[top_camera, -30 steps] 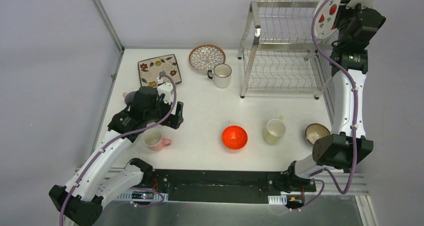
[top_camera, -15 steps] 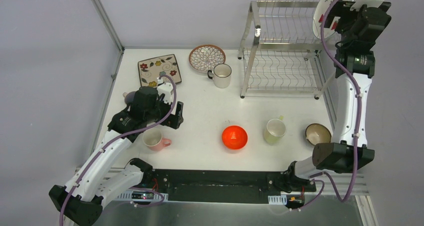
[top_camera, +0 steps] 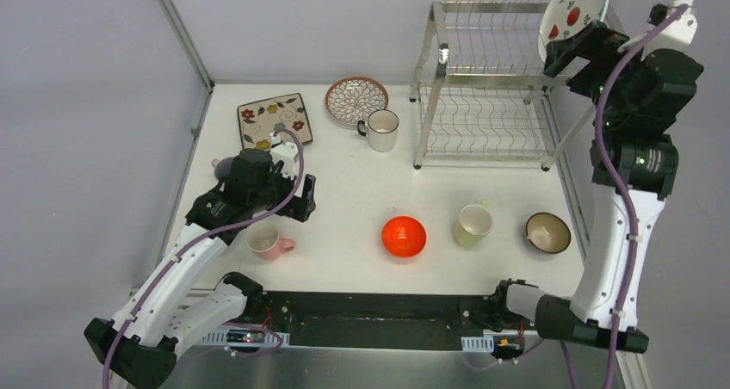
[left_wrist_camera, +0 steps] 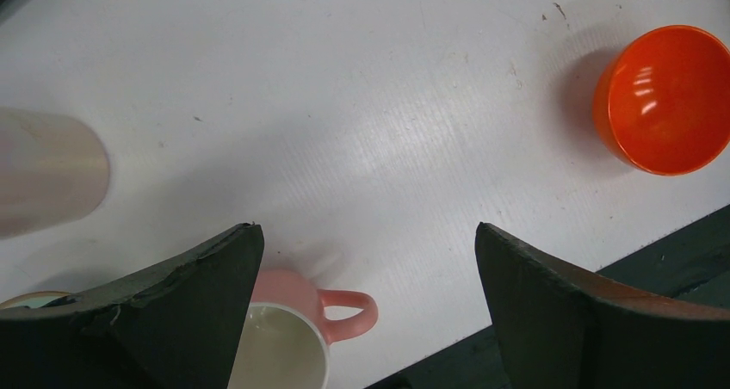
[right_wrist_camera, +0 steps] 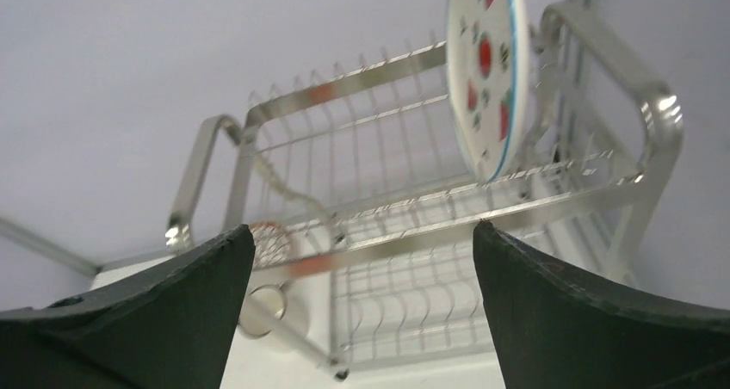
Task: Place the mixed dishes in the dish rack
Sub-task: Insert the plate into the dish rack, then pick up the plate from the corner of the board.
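Note:
Outward and down, I will bring my left gripper to the round brown-petal plate's rim facing the floral plate, because the white cup crowds its near edge.
The dish rack [top_camera: 482,81] stands at the back right of the table. A white strawberry plate [top_camera: 575,10] stands on edge in the right end of its upper shelf. My right gripper [top_camera: 570,58] is open just beside and below that plate, not touching it. In the right wrist view the plate [right_wrist_camera: 485,71] sits upright in the rack [right_wrist_camera: 413,238] beyond the open gripper [right_wrist_camera: 361,230]. My left gripper [top_camera: 293,195] hovers open over the table, just behind the pink cup [top_camera: 267,241]. Its wrist view shows that gripper [left_wrist_camera: 368,234] empty, with the pink cup [left_wrist_camera: 284,346] partly behind the left finger.
On the table lie a floral rectangular plate [top_camera: 275,119], a round brown-petal plate [top_camera: 355,99], a white cup [top_camera: 381,130], a red-orange bowl [top_camera: 404,236], a pale yellow-green cup [top_camera: 473,225] and a dark brown bowl [top_camera: 547,231]. A metal frame post runs along the left edge.
My right gripper has opened, let go of the strawberry plate in the upper shelf and drawn back to the right. The left arm has not moved.

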{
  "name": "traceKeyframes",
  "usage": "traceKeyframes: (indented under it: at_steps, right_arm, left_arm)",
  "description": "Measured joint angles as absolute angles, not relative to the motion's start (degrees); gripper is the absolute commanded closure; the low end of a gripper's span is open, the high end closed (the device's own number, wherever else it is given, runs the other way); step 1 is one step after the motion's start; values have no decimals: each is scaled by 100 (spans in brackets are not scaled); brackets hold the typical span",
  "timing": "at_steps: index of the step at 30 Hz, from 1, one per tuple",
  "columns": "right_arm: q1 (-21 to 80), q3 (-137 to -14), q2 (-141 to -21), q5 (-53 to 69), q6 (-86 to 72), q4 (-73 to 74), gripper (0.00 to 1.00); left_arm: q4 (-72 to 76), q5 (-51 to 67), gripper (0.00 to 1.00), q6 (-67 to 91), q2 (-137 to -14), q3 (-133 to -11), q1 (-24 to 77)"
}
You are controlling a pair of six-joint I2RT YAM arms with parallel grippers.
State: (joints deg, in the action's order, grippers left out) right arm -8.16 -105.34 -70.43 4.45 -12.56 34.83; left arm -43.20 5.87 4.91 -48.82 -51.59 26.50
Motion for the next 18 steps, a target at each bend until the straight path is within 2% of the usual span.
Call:
traceKeyframes:
  at_steps: [6,14,18]
  right_arm:
    - [-698,-9880,-6154,950,-2016,4250,0]
    - [-631,-8342,-5234,1551,-2473,5017,0]
    - [-502,-7599,-4923,1865,-2565,5229,0]
  left_arm:
    - [-4320,436,1,510,-4886,-5159,2650]
    - [-4327,49,1,657,-5127,-5159,2650]
    - [-4329,-121,5,749,-5356,-5179,2650]
